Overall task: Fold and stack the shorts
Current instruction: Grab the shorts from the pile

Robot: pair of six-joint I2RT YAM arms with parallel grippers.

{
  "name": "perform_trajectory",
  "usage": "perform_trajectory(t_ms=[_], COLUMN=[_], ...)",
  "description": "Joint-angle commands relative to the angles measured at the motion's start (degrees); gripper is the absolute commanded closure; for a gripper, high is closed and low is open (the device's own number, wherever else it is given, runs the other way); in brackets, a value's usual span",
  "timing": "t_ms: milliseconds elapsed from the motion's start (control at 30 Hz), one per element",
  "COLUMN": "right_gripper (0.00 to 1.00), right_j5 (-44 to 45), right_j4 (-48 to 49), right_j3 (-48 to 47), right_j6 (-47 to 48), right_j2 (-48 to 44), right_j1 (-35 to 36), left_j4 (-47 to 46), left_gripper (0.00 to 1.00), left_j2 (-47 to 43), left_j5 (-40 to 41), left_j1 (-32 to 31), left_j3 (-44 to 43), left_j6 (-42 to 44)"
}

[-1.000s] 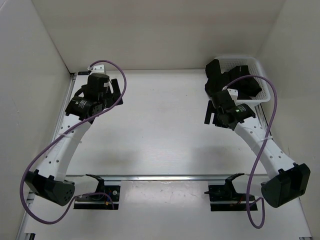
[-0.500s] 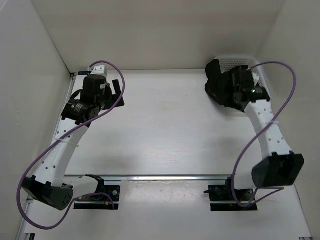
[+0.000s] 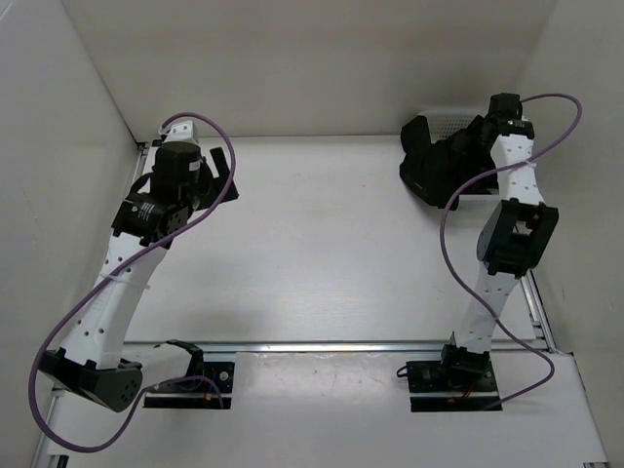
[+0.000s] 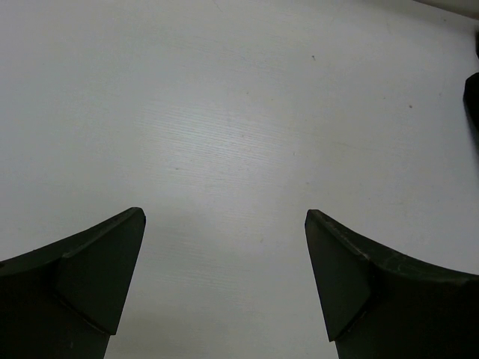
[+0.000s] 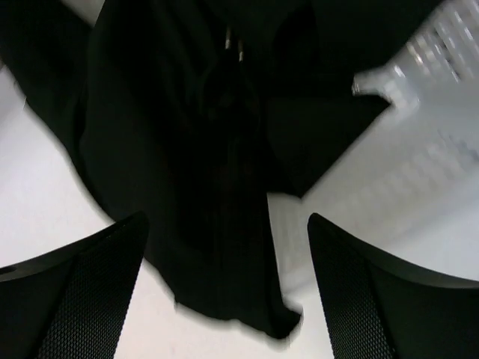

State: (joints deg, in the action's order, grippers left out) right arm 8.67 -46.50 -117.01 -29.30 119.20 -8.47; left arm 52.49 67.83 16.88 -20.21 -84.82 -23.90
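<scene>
The right gripper will next go down, open, onto the black shorts (image 3: 426, 164) by the pale cord tips, because the cloth there is bunched in folds that its fingers can pinch.
The black shorts (image 3: 426, 164) lie bunched at the back right, spilling out of a white basket (image 3: 450, 118) onto the table. My right gripper (image 3: 475, 136) hangs above them, open and empty. In the right wrist view the shorts (image 5: 187, 149) fill the space ahead of the gripper (image 5: 224, 239), with two small pale cord tips showing near the top; the picture is blurred. My left gripper (image 3: 223, 180) is open and empty at the back left, far from the shorts. In its wrist view the gripper (image 4: 224, 224) hangs over bare table.
The white lattice basket (image 5: 430, 60) stands in the back right corner against the right wall. White walls close in the table on the left, back and right. A dark edge (image 4: 473, 97) shows at the right border of the left wrist view.
My right arm has swung from the table's right middle up and back to above the basket and shorts. My left arm has shifted a little back and left. Both grippers stay open.
</scene>
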Motion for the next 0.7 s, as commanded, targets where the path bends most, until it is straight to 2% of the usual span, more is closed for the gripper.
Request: perform_trajectory(t_ms=[0, 133, 267, 300, 400, 433, 500, 533, 667], right_gripper=[0.09, 0.11, 0.21, 0.21, 0.36, 0.56, 0.77, 1.0, 1.0], right_j5=[-6.4, -8.1, -11.1, -11.1, -15.4, -16.8, -20.2, -20.2, -20.7], right_j4=[0.1, 0.7, 6.5, 6.5, 10.1, 11.9, 13.0, 13.0, 15.6], right_j3=[-10.6, -20.7, -22.7, -22.7, -22.7, -22.7, -22.7, -22.2, -17.7], right_j6=[-2.0, -4.1, -5.4, -5.9, -6.5, -6.5, -7.1, -7.6, -7.6], right_j2=[10.4, 20.2, 25.2, 25.2, 26.3, 26.4, 25.7, 25.0, 16.5], right_j1=[-2.4, -3.7, -4.3, -4.3, -4.3, -4.3, -4.3, -4.3, -4.3], left_j4=[0.7, 0.7, 0.7, 0.7, 0.7, 0.7, 0.7, 0.7, 0.7], left_gripper=[0.01, 0.01, 0.01, 0.01, 0.01, 0.01, 0.01, 0.01, 0.01], left_j2=[1.4, 3.8, 5.6, 5.6, 6.8, 7.3, 7.8, 7.8, 7.8], left_j5=[2.4, 3.8, 4.3, 4.3, 4.3, 4.3, 4.3, 4.3, 3.2], left_j1=[0.0, 0.0, 0.0, 0.0, 0.0, 0.0, 0.0, 0.0, 0.0], left_j3=[-0.9, -0.4, -0.4, -0.4, -0.4, -0.9, -0.9, -0.9, -0.9], left_j6=[-1.8, -2.4, -2.4, -2.4, -2.9, -2.9, -2.9, -2.9, -3.5])
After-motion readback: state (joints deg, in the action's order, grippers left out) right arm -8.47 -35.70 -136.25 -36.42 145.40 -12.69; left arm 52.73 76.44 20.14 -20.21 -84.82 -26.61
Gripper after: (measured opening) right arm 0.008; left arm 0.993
